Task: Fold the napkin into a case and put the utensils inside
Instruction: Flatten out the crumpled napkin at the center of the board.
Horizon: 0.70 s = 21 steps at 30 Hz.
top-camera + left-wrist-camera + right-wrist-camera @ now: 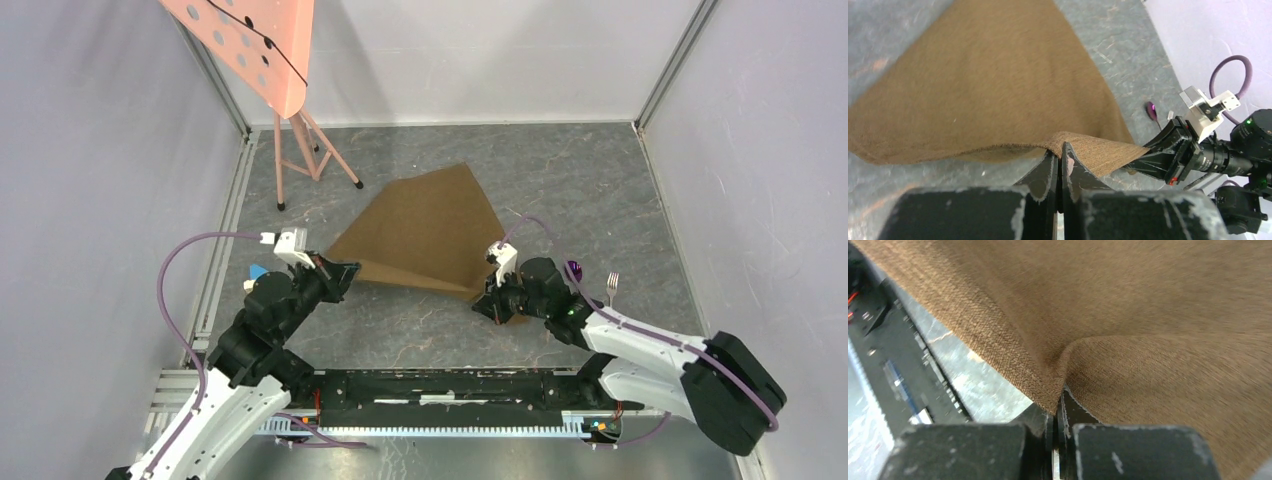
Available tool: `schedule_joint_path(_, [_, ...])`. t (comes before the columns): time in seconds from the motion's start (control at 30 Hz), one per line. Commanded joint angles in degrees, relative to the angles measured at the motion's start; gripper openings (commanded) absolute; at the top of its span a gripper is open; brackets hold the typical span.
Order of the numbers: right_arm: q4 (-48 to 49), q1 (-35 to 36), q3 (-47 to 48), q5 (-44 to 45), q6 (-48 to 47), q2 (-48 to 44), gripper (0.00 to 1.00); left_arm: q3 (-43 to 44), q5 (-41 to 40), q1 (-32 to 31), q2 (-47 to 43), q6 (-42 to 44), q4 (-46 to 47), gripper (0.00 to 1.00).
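Note:
The left gripper will next lower the raised corner of the napkin to its right in the top view and let go of it there, since bare table lies below it and that way.
The tan-brown napkin (425, 230) is spread over the middle of the table, its near edge lifted off the surface. My left gripper (347, 272) is shut on the napkin's near left corner; in the left wrist view the cloth (988, 80) is pinched at the gripper (1060, 148). My right gripper (492, 296) is shut on the near right corner, where the napkin (1123, 315) bunches into the gripper (1057, 407). The utensils lie behind the right forearm: a purple spoon (573, 268) partly hidden by the arm and a silvery fork (612, 287). The purple spoon (1151, 110) also shows beyond the right gripper (1168, 155).
A pink perforated board (250, 45) on a pink tripod stand (300, 150) occupies the back left corner. A small blue block (257, 271) lies left of the left wrist. White walls close in both sides and the back. The black base rail (440, 390) runs along the near edge.

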Motion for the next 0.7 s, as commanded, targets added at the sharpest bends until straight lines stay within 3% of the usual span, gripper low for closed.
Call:
schedule_joint_path(0.0, [2.61, -0.69, -1.23, -12.18, 3.73, 4.43, 0.02, -1.84, -9.23, 0.75, -3.65, -10.42, -7.64, 0.02])
schedule_joint_path(0.17, [-3.74, -0.39, -0.85, -14.79, 0.34, 2.81, 0.12, -5.81, -4.33, 0.81, -3.81, -16.22, -7.52, 0.02])
schedule_joint_path(0.27, [-8.28, -0.35, 1.10, -12.40, -0.75, -2.34, 0.26, -9.00, 1.64, 0.85, -1.28, -18.28, -3.46, 0.02])
schedule_joint_path(0.33, [-10.17, -0.36, 3.12, -10.27, -1.88, -5.19, 0.43, -10.09, 3.86, 0.85, 1.99, -19.10, -2.02, 0.02])
schedule_joint_path(0.4, [-12.36, -0.52, 5.55, -4.74, -2.17, -7.00, 0.71, -10.23, 6.08, 0.84, 5.66, -18.76, -0.78, 0.02])
schedule_joint_path(0.47, [-12.57, -0.59, 8.82, -0.87, -2.64, -6.26, 0.90, -9.67, 7.50, 0.83, 8.43, -17.85, -0.51, 0.02])
schedule_joint_path(0.53, [-10.55, -0.69, 11.68, 3.68, -1.76, -2.94, 0.98, -9.43, 7.90, 0.84, 10.01, -17.68, -0.39, 0.02])
schedule_joint_path(0.67, [-6.86, -1.10, 20.53, 13.13, 1.13, 11.33, 0.98, -11.28, 8.55, 0.80, 12.67, -19.91, 2.20, 0.02])
